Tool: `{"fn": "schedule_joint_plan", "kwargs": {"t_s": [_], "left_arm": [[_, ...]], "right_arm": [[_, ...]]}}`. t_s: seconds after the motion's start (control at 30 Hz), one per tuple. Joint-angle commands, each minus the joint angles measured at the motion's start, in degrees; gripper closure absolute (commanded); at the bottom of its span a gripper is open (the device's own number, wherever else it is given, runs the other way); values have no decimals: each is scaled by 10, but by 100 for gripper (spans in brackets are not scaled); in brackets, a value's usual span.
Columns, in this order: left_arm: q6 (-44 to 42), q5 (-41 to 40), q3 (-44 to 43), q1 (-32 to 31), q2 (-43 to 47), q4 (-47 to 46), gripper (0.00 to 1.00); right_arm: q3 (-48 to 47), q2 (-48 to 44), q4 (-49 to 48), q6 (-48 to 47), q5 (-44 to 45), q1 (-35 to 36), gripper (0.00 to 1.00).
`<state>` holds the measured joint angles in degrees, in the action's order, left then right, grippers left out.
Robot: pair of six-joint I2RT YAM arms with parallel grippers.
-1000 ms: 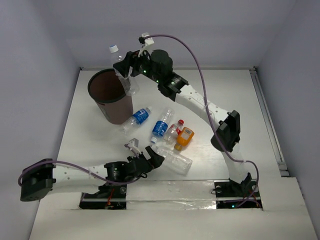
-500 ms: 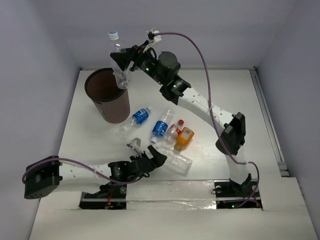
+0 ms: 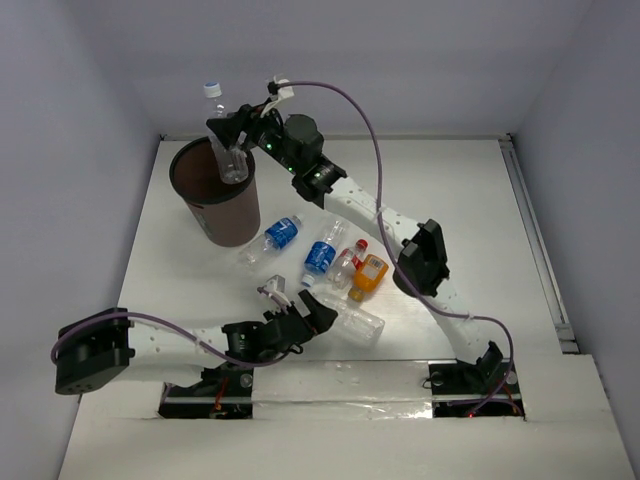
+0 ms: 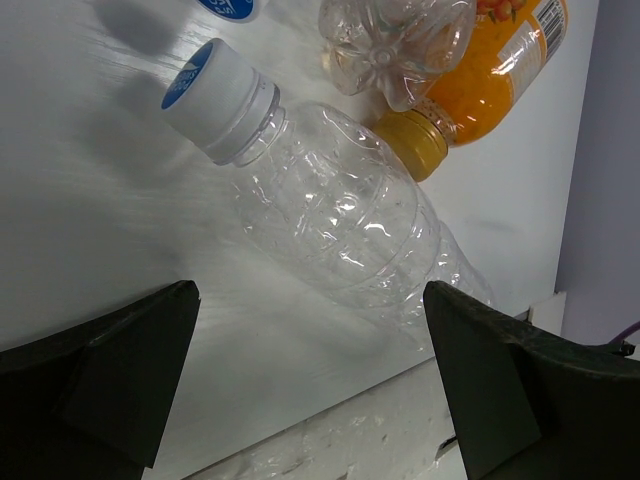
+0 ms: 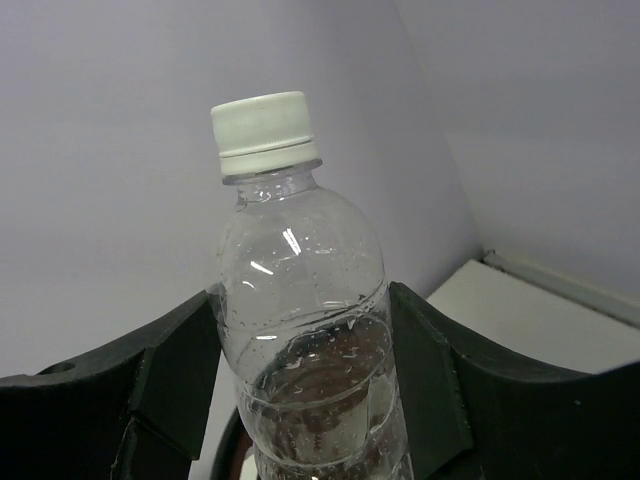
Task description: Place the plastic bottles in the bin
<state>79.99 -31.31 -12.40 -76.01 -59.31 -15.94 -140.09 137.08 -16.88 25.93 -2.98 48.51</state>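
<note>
My open left gripper should ease outward next and close around the clear bottle's upper body [image 3: 342,313] [image 4: 318,190], because that bottle is still just ahead of the fingers.
My right gripper [image 3: 228,148] is shut on a clear white-capped bottle [image 3: 224,135], held upright above the mouth of the dark brown bin [image 3: 222,215]. In the right wrist view that bottle [image 5: 300,300] sits between both fingers [image 5: 180,370], and the bin's brown inside [image 5: 330,400] shows through it. My left gripper [image 3: 312,318] is open, low over the table, beside a clear bottle [image 3: 355,322] lying on its side. In the left wrist view this bottle [image 4: 330,215] lies just ahead of the open gripper [image 4: 308,305], untouched.
Lying between the arms are two blue-labelled bottles [image 3: 283,232] [image 3: 321,255], a red-capped bottle [image 3: 350,258] and an orange bottle [image 3: 370,274], also seen in the left wrist view as the orange bottle [image 4: 490,70]. The table's near edge runs right behind my left gripper. White walls enclose the table.
My right arm has carried its bottle leftward, from the bin's right rim to over the bin's opening. The left gripper has crept slightly toward the lying bottle and stays open.
</note>
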Motion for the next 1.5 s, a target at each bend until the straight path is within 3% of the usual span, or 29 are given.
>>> {"fn": "schedule_joint_plan", "kwargs": {"t_s": [0.0,0.43,0.7,0.83,1.0,1.47], "left_arm": [[0,-4,-10,1,-7,-1,1],[13,-19,-53,6,-49,32,1],[31,-21,-72,17,-83,43,1],[58,-36,-75,17,-75,60,1],[77,-45,-86,23,-84,85,1],[106,-78,-126,28,-157,134,1]], "right_arm": [[6,-15,-35,5,3,7,39],[91,-58,-54,-27,-12,23,14],[274,-213,-125,-50,-18,23,13],[464,-325,-173,-72,-25,23,14],[629,-447,-192,-80,-37,23,14],[817,-614,-158,-48,-60,23,14]]}}
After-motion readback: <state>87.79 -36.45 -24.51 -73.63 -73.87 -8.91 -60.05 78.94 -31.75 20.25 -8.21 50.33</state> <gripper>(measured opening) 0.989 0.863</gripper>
